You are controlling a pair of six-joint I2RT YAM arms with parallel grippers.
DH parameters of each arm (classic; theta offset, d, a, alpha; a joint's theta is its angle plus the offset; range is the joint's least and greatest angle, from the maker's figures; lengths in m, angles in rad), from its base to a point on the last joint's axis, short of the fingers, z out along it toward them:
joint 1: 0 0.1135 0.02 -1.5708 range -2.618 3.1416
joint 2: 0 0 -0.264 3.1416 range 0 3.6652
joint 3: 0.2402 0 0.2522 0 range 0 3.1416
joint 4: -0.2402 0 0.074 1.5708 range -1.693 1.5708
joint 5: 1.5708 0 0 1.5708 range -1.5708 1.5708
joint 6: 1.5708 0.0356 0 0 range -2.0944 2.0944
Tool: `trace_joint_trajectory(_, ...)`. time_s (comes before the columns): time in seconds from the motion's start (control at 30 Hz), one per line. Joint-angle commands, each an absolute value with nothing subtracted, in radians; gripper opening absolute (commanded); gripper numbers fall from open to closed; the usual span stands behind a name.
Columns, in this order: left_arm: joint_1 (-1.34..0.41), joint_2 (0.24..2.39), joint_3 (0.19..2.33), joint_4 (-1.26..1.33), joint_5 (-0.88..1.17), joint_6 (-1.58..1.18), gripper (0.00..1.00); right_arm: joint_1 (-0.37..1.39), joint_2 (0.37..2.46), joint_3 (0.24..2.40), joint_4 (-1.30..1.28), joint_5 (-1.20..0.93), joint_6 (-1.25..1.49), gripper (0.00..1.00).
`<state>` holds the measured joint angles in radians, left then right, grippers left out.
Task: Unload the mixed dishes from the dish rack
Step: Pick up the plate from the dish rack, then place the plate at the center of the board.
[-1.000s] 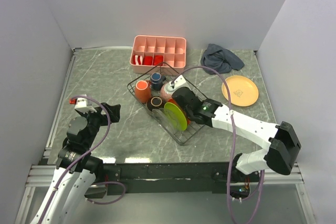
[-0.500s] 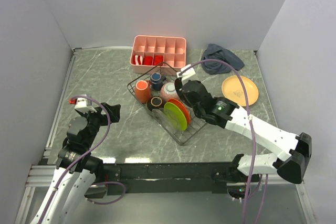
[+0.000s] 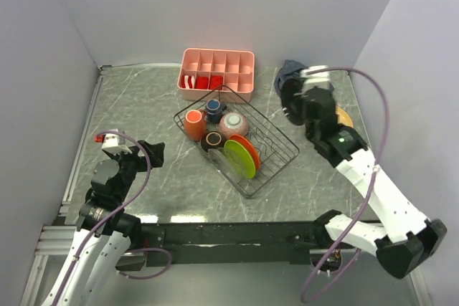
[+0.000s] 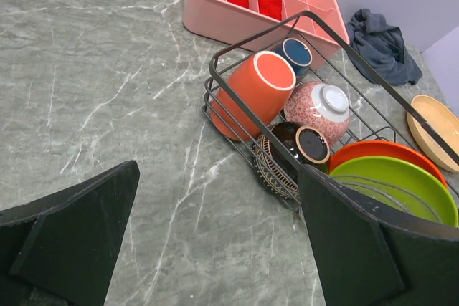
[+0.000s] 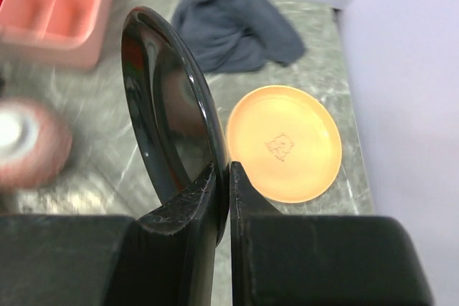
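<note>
My right gripper tilts the on-edge black plate (image 5: 165, 105) flatter next, then lowers the black plate onto the tan plate. The tan plate (image 5: 283, 141) lies empty.
The black wire dish rack (image 3: 275, 157) stands mid-table. It holds an orange mug (image 3: 193, 124), a small dark-blue cup (image 3: 214, 110), a pinkish speckled bowl (image 3: 234, 124), a dark-brown bowl (image 3: 212, 140), and upright lime green (image 3: 239, 158) and orange-red (image 3: 252, 150) plates. My right gripper (image 5: 222, 170) is shut on the rim of a glossy black plate (image 5: 165, 105). It holds the plate on edge in the air, right of the rack. A tan plate (image 5: 283, 141) lies flat on the table below it. My left gripper (image 4: 215, 249) is open and empty, left of the rack.
A pink compartment tray (image 3: 217, 73) with red-white items stands behind the rack. A grey cloth (image 5: 233, 30) lies at the back right, beyond the tan plate. Walls close in the table on the left, back and right.
My right arm has risen from the rack with the black plate and swung right and back, to above the tan plate. The left arm has not moved.
</note>
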<state>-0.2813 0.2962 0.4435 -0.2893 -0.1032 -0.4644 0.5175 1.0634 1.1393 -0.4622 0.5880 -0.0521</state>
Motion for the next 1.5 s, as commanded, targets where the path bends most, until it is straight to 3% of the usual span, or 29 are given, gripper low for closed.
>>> trace_joint_trajectory(0.0,-0.285,0.290,0.469,-0.249,-0.107,-0.451,0.99,0.336,0.989,1.102,-0.353,0.473,0.073,0.00)
trace_joint_trajectory(0.5,-0.285,0.293,0.476,-0.256,-0.110,-0.449,0.99,-0.288,1.104,0.910,-0.175,0.034,0.572,0.00)
trace_joint_trajectory(1.03,-0.284,0.319,0.483,-0.268,-0.124,-0.445,0.99,-0.445,1.408,0.784,0.052,-0.147,0.788,0.00)
trace_joint_trajectory(1.4,-0.284,0.345,0.485,-0.268,-0.114,-0.442,0.99,-0.492,1.588,0.784,0.152,-0.229,0.798,0.00)
trace_joint_trajectory(1.47,-0.284,0.347,0.485,-0.268,-0.115,-0.442,0.99,-0.492,1.601,0.793,0.135,-0.227,0.790,0.07)
